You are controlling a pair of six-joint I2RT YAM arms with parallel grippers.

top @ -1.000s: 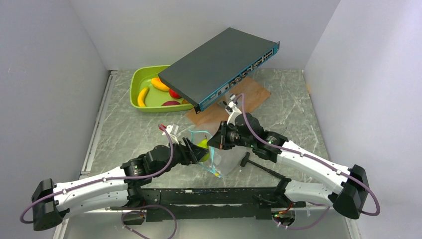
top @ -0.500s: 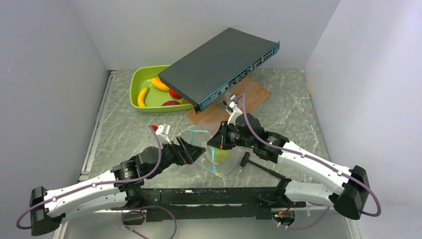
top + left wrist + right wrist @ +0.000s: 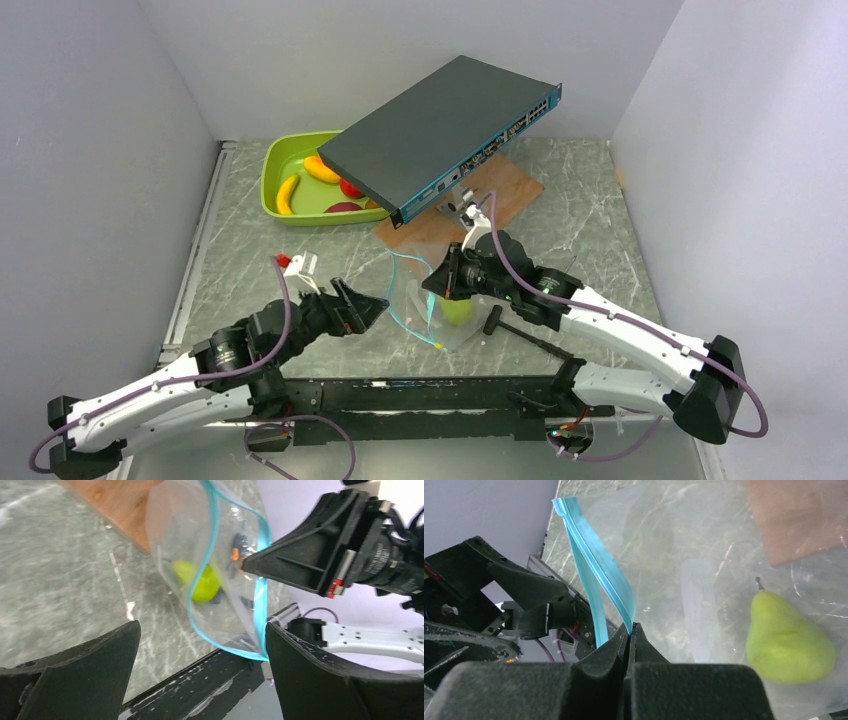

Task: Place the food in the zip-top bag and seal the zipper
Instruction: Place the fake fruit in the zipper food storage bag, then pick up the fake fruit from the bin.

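Note:
I need to move my empty left gripper outward, then lower it over the yellow fruit beside the network switch (image 3: pixel 321 170) and close, because food is still in the tray.
The clear zip-top bag (image 3: pixel 440 305) stands with its mouth open, and my right gripper (image 3: pixel 432 285) is shut on its teal zipper (image 3: pixel 405 300). The right wrist view shows those jaws (image 3: pixel 630 626) pinching the zipper (image 3: pixel 596 565). One piece of food, a green pear-shaped fruit (image 3: pixel 458 308), lies inside the bag (image 3: pixel 704 580), also seen as fruit (image 3: pixel 786 642) and fruit (image 3: pixel 197 580). My left gripper (image 3: pixel 368 303) is open and empty, just left of the bag's mouth (image 3: pixel 212 555). More food, yellow bananas (image 3: pixel 287 194), an orange piece (image 3: pixel 321 169) and red pieces (image 3: pixel 350 188), lies in the tray.
The lime-green tray (image 3: pixel 275 160) sits at the back left. A dark network switch (image 3: pixel 440 130) leans over its right side and a brown board (image 3: pixel 505 190). A black hammer (image 3: pixel 520 335) lies right of the bag. The black base rail (image 3: pixel 430 392) runs along the near edge.
My left gripper opened, let the green fruit go into the bag and drew back to the left. The fruit slid deeper into the bag. The right gripper kept its grip.

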